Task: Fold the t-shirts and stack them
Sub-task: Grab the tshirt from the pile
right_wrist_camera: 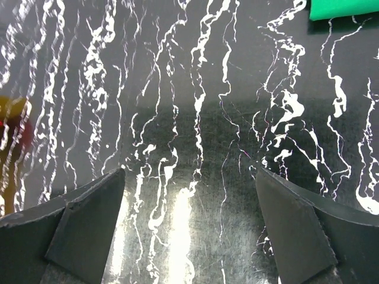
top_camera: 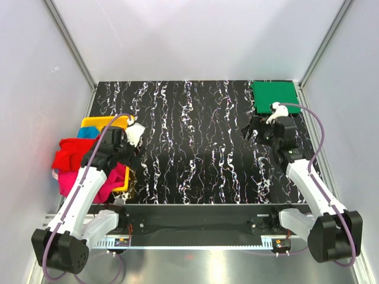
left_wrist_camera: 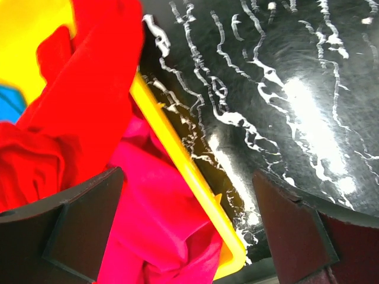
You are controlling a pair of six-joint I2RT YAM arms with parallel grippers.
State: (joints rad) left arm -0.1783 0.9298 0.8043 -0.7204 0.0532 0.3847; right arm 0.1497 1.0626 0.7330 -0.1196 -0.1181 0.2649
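The red t-shirt (top_camera: 80,145) lies on top of the heap, so my left gripper needs to move in from the tray's rim, outward and down beside the turquoise patch.
A crumpled red t-shirt (top_camera: 74,152) (left_wrist_camera: 89,100) lies on top of the heap in the yellow tray (top_camera: 100,122) and spills over its left side. A magenta t-shirt (top_camera: 115,177) (left_wrist_camera: 154,207) hangs over the tray's near left corner. A patch of turquoise t-shirt (top_camera: 87,133) (left_wrist_camera: 9,106) shows at the back. A dark green t-shirt (top_camera: 274,94) (right_wrist_camera: 343,7) lies folded flat at the far right. My left gripper (top_camera: 127,155) (left_wrist_camera: 188,177) hovers open over the tray's right rim (left_wrist_camera: 172,148) and the magenta t-shirt. My right gripper (top_camera: 253,131) (right_wrist_camera: 189,171) is open and empty above bare table.
The black marbled table (top_camera: 195,148) stretches between the tray on the left and the green t-shirt on the right. White enclosure walls (top_camera: 35,89) with metal posts stand close to the table's left, right and far edges.
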